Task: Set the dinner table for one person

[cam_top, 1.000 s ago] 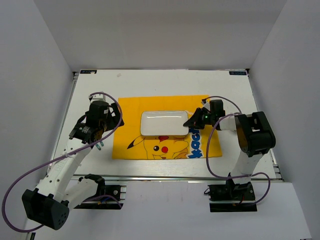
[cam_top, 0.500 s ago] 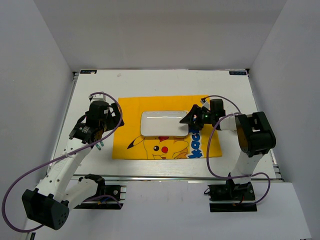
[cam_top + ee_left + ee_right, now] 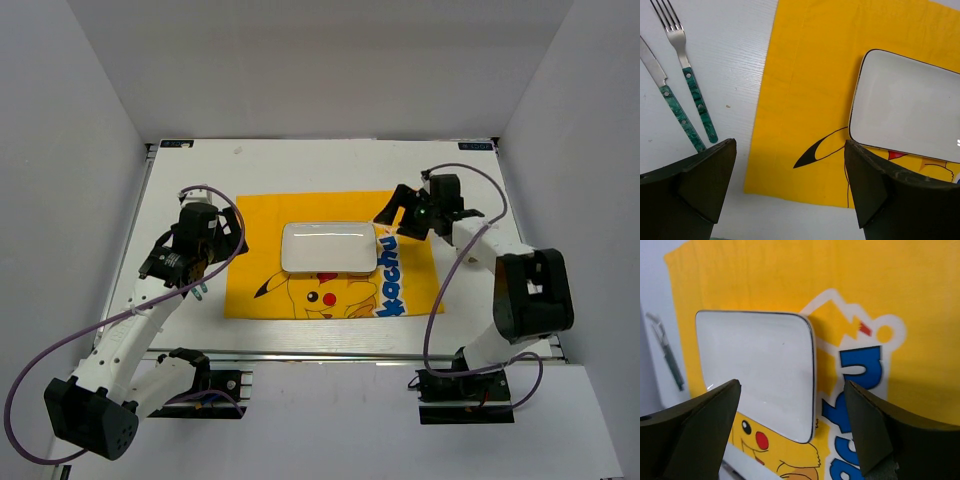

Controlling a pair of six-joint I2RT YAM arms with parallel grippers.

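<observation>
My right gripper swings past the mat's edge and down to the cup (image 3: 470, 257) next. The cup still stands off the mat, to the gripper's right in the top view.
The dinner table (image 3: 300, 165) is a white top. On it lies a yellow Pikachu placemat (image 3: 410, 290) with a white rectangular plate (image 3: 328, 247) in its middle. A fork (image 3: 690, 85) and a knife (image 3: 671, 100), both with green handles, lie side by side on the bare table left of the mat. My left gripper (image 3: 168, 268) hangs open above the mat's left edge (image 3: 790, 150), holding nothing. My right gripper (image 3: 392, 220) stands open just right of the plate's right edge (image 3: 792, 387), above the mat's printed letters and clear of the plate (image 3: 755, 370).
White walls close the table in on the left, back and right. A metal rail (image 3: 350, 355) runs along the near edge by the arm bases. Purple cables loop off both arms.
The right gripper has opened and drawn back up and to the right, away from the plate's right edge. The plate stays on the mat. The left arm has not moved.
</observation>
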